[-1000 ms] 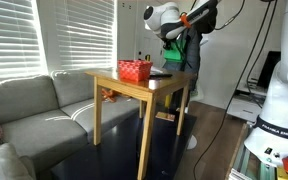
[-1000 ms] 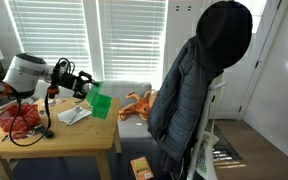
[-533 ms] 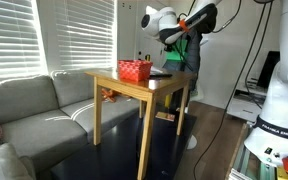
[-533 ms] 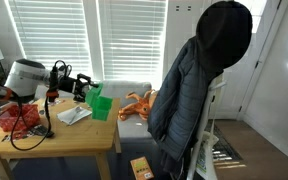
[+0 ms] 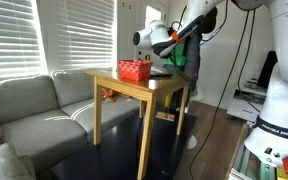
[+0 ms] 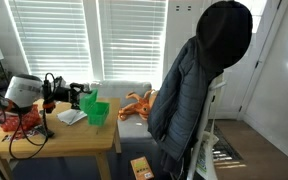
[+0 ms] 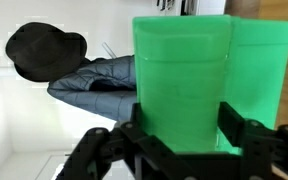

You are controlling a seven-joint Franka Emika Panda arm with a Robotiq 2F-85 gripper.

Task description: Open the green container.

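My gripper is above the end of the tabletop, and the green container (image 6: 97,111) is still hanging just above the tabletop, so next I will move my gripper down and release the box.
The green container (image 7: 182,75) fills the wrist view as a bright green box, with a second green panel (image 7: 256,70) behind it on the right. My gripper (image 7: 182,128) is shut on it, one black finger (image 7: 134,128) pressed on each side of the box. In an exterior view the green container (image 6: 97,111) hangs over the table's right-hand part, just above the top, with my gripper (image 6: 83,99) holding it from the left. In an exterior view the green container (image 5: 177,57) shows only as a small green patch behind the arm. The lid is raised.
A red mesh basket (image 5: 135,70) (image 6: 20,121) stands on the wooden table (image 5: 134,90) (image 6: 74,138). White paper (image 6: 72,115) lies beside it. A black jacket (image 6: 197,90) hangs on a chair to the right, an orange toy (image 6: 139,103) lies behind, and a grey sofa (image 5: 34,105) is beside the table.
The arm has come down and drawn back over the table, bringing the green container lower, close to the tabletop. The grip has stayed the same.
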